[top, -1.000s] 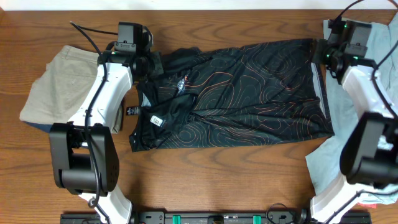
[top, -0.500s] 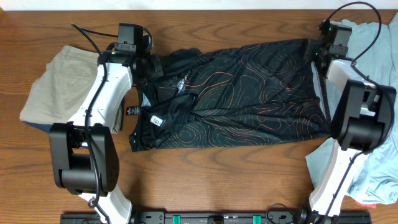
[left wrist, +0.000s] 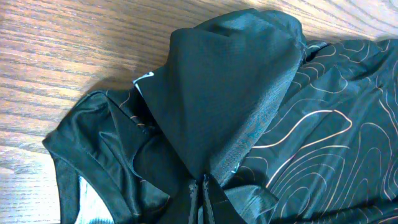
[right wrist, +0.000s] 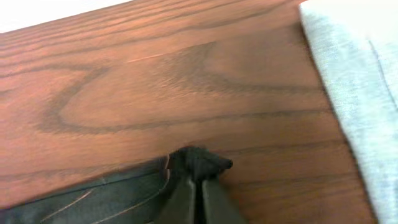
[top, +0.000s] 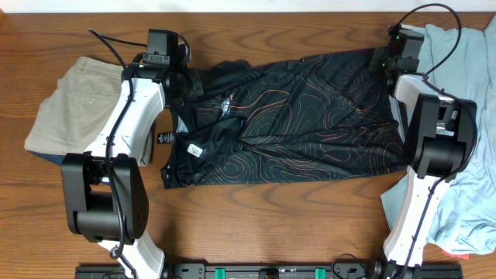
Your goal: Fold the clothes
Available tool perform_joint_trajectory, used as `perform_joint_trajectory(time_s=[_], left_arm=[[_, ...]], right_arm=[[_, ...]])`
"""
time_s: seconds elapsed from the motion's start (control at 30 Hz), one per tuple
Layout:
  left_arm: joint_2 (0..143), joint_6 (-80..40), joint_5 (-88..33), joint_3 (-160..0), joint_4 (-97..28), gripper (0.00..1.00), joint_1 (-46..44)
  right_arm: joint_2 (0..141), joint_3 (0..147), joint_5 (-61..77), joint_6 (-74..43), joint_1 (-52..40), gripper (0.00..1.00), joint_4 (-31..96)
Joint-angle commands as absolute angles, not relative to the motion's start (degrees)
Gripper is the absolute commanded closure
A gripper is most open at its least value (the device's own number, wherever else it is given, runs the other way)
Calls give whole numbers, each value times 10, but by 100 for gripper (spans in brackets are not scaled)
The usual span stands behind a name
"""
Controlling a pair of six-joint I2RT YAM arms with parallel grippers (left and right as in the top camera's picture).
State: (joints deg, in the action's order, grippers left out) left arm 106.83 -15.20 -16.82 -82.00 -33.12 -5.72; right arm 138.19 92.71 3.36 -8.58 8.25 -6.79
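I will move my left gripper back next, toward the white piece of cloth at the jersey's edge [top: 182, 123] [left wrist: 91, 202], and let go of the flap of the jersey there, because the flap still stands off the cloth below.
The black jersey [top: 294, 116] with orange contour lines lies spread across the middle of the table. My left gripper [top: 184, 84] is shut on its far left shoulder part; in the left wrist view a peak of black cloth [left wrist: 230, 87] rises from my left gripper [left wrist: 202, 193]. My right gripper [top: 385, 60] is at the jersey's far right corner. In the right wrist view my right gripper [right wrist: 196, 186] is shut on a small bunched tip of the black hem [right wrist: 199, 160], with the jersey edge [right wrist: 106, 196] trailing left.
A folded khaki garment [top: 74, 105] lies at the left beside my left arm. A pale blue-grey garment [top: 473, 116] covers the right edge under my right arm, also seen as grey cloth [right wrist: 367, 93] in the right wrist view. Bare wood [top: 271, 225] runs along the near side.
My right gripper has moved left and away to the jersey's far right corner and shut on the hem. The left arm and its grip have not changed.
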Motion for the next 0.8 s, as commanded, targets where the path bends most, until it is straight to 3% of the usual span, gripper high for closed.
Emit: perform_joint_trajectory(time_s=[0.0,0.3,0.5,0.77], left_arm=[[1073,-153,-173,-816,-334,94,-55],[1072,-152,-130,-816,-362,94,-54],[1054,-153,-130,-816,-390,94,-43],[984,-153,-130,-816,-484,94,-20]], right_arm=[[1394,932,18,-101,79,99,-38],[1273,932,17,-100,106,99,97],[1155,932,11,-100,114,99,310],[1098,932,0,-100,124,99,529]])
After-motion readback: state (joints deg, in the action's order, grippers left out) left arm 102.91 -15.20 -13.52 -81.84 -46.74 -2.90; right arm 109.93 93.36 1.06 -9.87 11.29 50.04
